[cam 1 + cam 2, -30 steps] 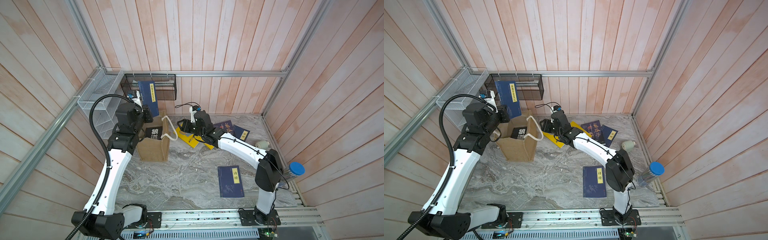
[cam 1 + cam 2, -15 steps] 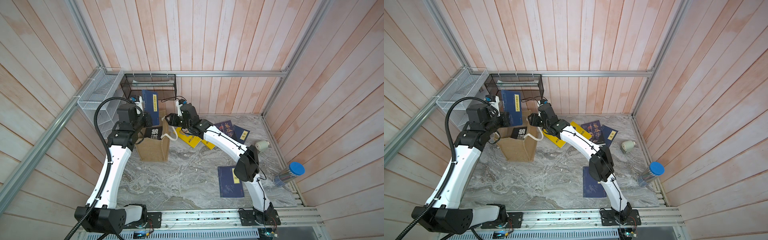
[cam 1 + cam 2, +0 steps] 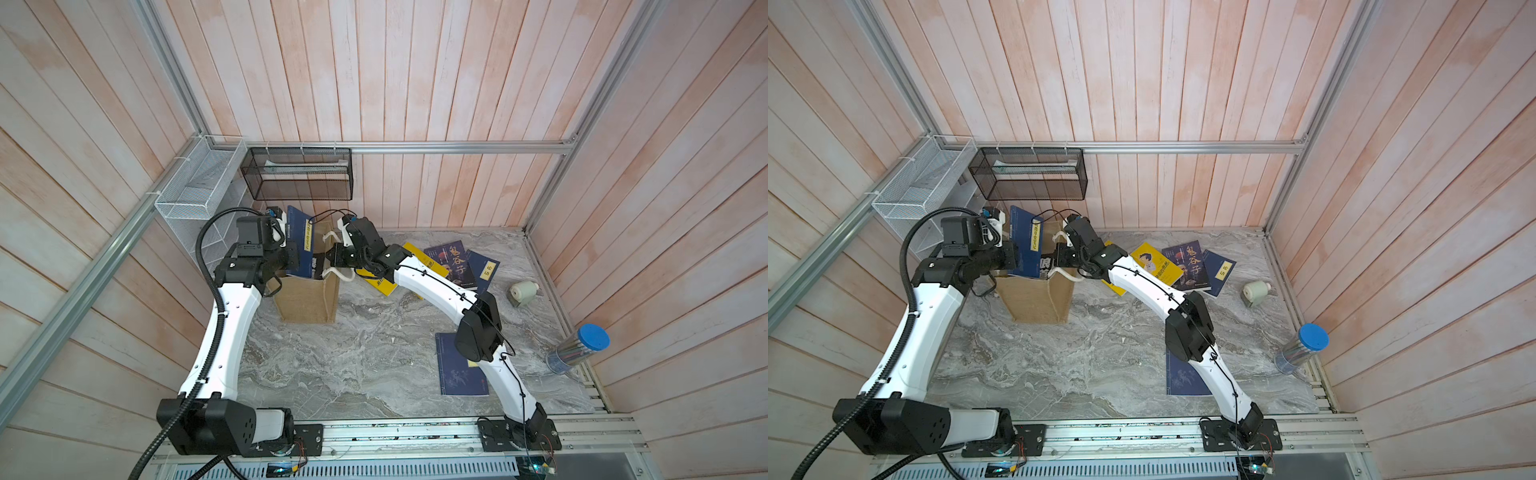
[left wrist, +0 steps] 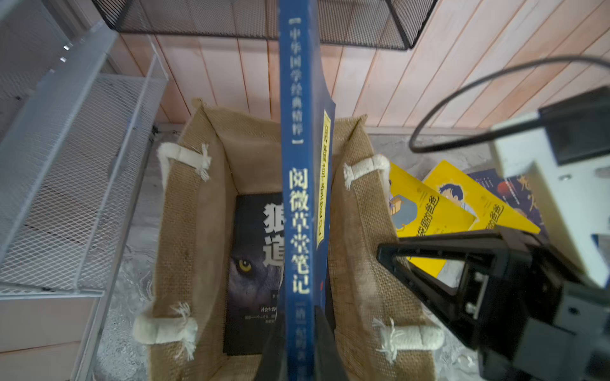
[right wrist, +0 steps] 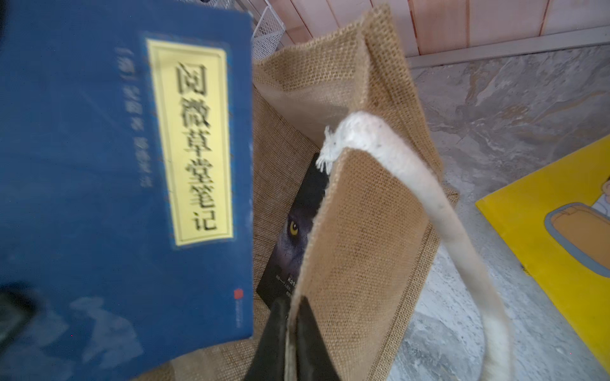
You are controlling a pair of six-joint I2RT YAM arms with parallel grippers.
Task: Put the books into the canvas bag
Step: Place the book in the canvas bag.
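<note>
The robot's left gripper will next move down into the bag's opening (image 4: 261, 254) and release the navy book (image 4: 298, 165) over the black wolf-eye book, because the bag's opening is below the gripper.
The tan canvas bag (image 3: 305, 303) stands open at the back left, seen in both top views. Inside it lies the black wolf-eye book (image 4: 254, 250). My left gripper (image 4: 298, 343) is shut on a navy book (image 4: 298, 165) with a yellow label (image 5: 191, 142). It holds the book upright over the bag's mouth, with the lower edge about level with the rim. My right gripper (image 5: 292, 316) is shut on the bag's right rim (image 5: 363, 247), beside a white rope handle (image 5: 439, 211). More books lie on the table: yellow covers (image 3: 1152, 264), a dark portrait cover (image 3: 453, 264), and navy ones (image 3: 484, 270) (image 3: 453, 370).
A black mesh basket (image 3: 299, 174) and a white mesh basket (image 3: 195, 187) hang on the walls just behind the bag. A pale green gadget (image 3: 524, 291) and a clear tube with a blue lid (image 3: 577, 349) sit by the right wall. Wooden walls enclose the marble tabletop (image 3: 353, 365).
My right gripper has swung left from the yellow books to the bag and shut on its rim. My left arm has brought the navy book down from in front of the black basket to the bag's mouth.
</note>
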